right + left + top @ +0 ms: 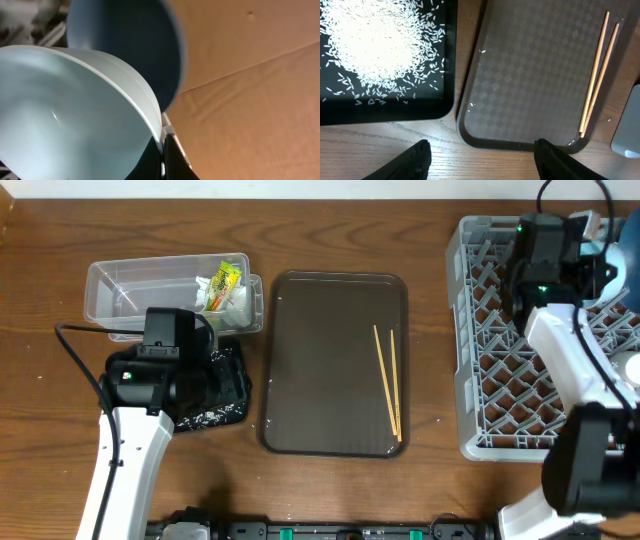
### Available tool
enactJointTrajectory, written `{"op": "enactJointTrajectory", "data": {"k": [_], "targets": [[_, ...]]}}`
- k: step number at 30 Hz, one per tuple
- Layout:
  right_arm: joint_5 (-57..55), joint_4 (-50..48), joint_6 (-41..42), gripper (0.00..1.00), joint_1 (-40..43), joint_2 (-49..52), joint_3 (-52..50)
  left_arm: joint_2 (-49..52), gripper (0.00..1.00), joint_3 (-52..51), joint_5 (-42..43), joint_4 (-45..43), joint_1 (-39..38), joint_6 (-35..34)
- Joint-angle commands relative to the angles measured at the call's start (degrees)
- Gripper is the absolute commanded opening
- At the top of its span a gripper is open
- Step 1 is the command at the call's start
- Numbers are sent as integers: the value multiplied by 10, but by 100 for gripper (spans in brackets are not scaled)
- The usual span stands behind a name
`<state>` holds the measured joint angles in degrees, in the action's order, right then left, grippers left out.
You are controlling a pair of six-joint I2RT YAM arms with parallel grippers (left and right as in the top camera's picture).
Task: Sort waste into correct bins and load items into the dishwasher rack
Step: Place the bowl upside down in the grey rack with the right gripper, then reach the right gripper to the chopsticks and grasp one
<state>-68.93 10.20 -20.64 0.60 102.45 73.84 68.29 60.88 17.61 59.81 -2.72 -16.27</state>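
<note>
I need to bring the light blue bowl [75,115] in my right gripper down toward the rack's wires beside the dark blue plate next, and then let go of the bowl's rim.
My left gripper [482,150] hangs open over bare table, just in front of the gap between the black tray [385,114] and the brown serving tray [520,90]. White rice grains [375,40] lie heaped in the black tray. Two wooden chopsticks [388,380] lie side by side on the right of the brown tray, also seen as chopsticks [597,75] in the left wrist view. My right gripper [162,150] is shut on the rim of the light blue bowl [75,115], above the dishwasher rack [490,360]. The dark blue plate [135,45] stands behind the bowl.
The clear tub [120,290] at the back left holds the yellow-green wrapper [222,283] and white tissue [238,306]. The left arm covers most of the black tray [228,392] from above. The right arm reaches over the rack's right side.
</note>
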Motion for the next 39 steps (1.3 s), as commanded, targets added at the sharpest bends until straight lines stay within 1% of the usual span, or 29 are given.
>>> {"op": "enactJointTrajectory", "data": {"k": [1,6,9,12,14,16,18,20,22,24,27,30,32,35,38,39], "targets": [[-16,-2,-2,1,5,35,4,2,68,1,-6,2,2,7],[-15,0,14,1,-8,62,4,2,69,1,-6,1,2,7],[-8,19,40,1,-18,66,3,2,69,1,-6,1,2,7],[5,63,81,1,-30,66,3,2,69,1,-6,1,2,7],[21,111,117,2,-40,66,3,2,69,1,-6,1,2,7],[48,150,134,10,-45,66,3,2,69,1,-6,1,2,7],[76,194,156,23,-48,66,3,2,69,1,-6,1,2,7],[92,231,183,29,-49,66,3,2,69,1,-6,1,2,7],[94,249,200,38,-49,64,3,2,69,1,-6,1,2,7],[94,257,200,42,-50,58,3,2,69,1,-6,1,2,7],[109,261,199,50,-53,34,4,2,69,1,-6,1,2,7],[186,264,197,59,-53,-11,4,2,69,1,-6,2,2,7],[259,269,197,73,-54,-48,4,2,69,1,-6,2,2,7],[391,275,197,74,-61,-104,4,2,69,1,-6,2,2,7],[546,288,198,70,-75,-157,4,2,69,1,-6,2,2,7],[609,292,198,70,-81,-171,4,2,69,1,-6,2,2,7]]}}
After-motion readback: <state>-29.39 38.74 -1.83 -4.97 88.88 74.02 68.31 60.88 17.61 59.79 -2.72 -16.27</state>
